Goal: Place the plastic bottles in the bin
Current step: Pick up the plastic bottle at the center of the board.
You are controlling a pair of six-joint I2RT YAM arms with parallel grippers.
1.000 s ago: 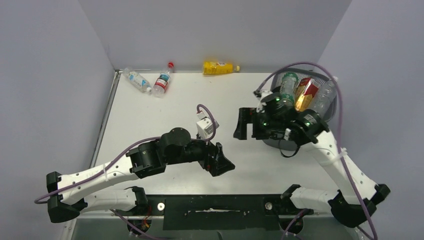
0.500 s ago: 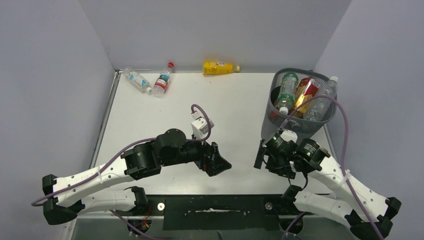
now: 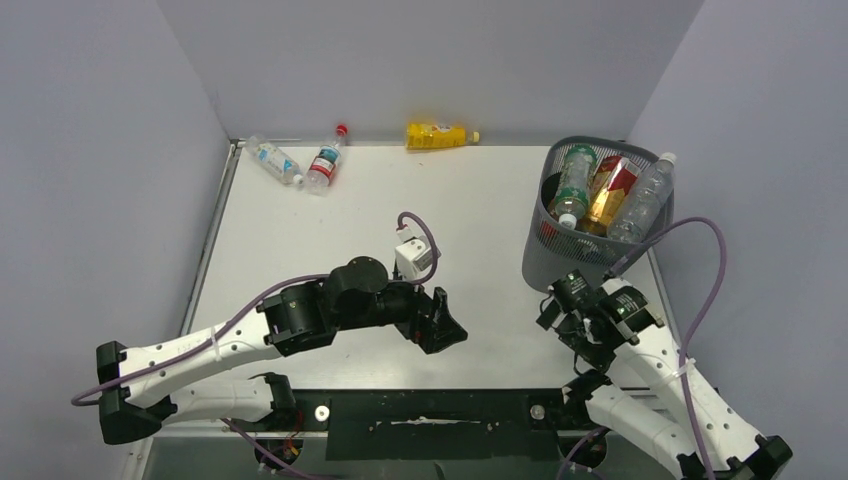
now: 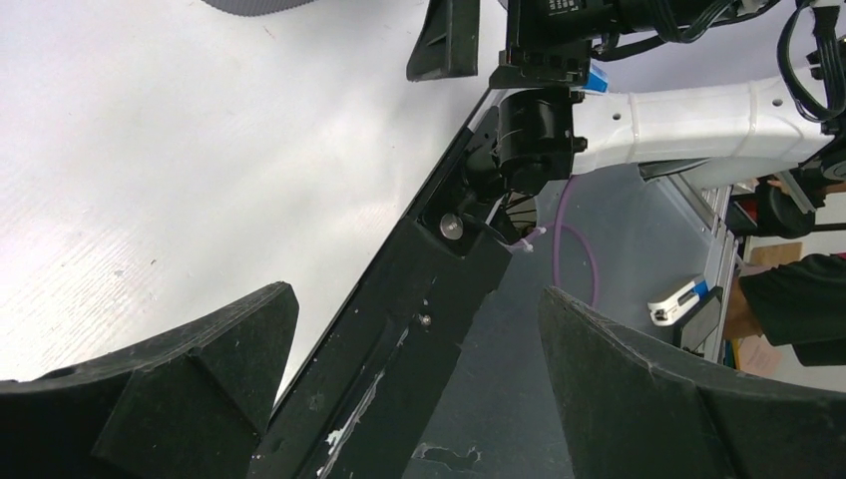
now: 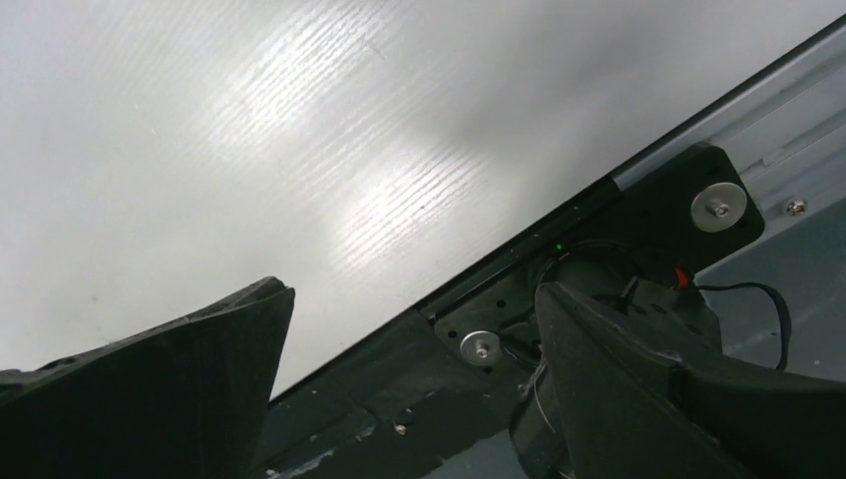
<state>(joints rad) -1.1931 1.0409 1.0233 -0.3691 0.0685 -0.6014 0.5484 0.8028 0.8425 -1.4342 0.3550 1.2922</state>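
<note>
I need to swing my right gripper back and to the right in the top view next, toward the blue patch at the table's near edge, because it is outside the bin (image 3: 541,218).
The bin (image 3: 541,218), a dark mesh basket, stands at the back right with several plastic bottles in it: a green-labelled one (image 3: 576,180), an amber one (image 3: 607,196) and a clear one (image 3: 646,194). Three more lie along the back wall: a clear blue-labelled one (image 3: 273,160), a red-capped one (image 3: 326,160) and a yellow one (image 3: 437,135). My left gripper (image 3: 446,326) (image 4: 414,384) hangs open and empty over the table's near edge. My right gripper (image 3: 578,340) (image 5: 414,384) is open and empty, low by the near edge in front of the bin.
The black mounting rail (image 3: 430,412) runs along the near edge with both arm bases on it. In the left wrist view the right arm (image 4: 688,105) crosses the top. Grey walls close in the table on three sides.
My right arm has drawn back from beside the bin and folded down toward the near edge, its gripper still open. The left arm has barely shifted.
</note>
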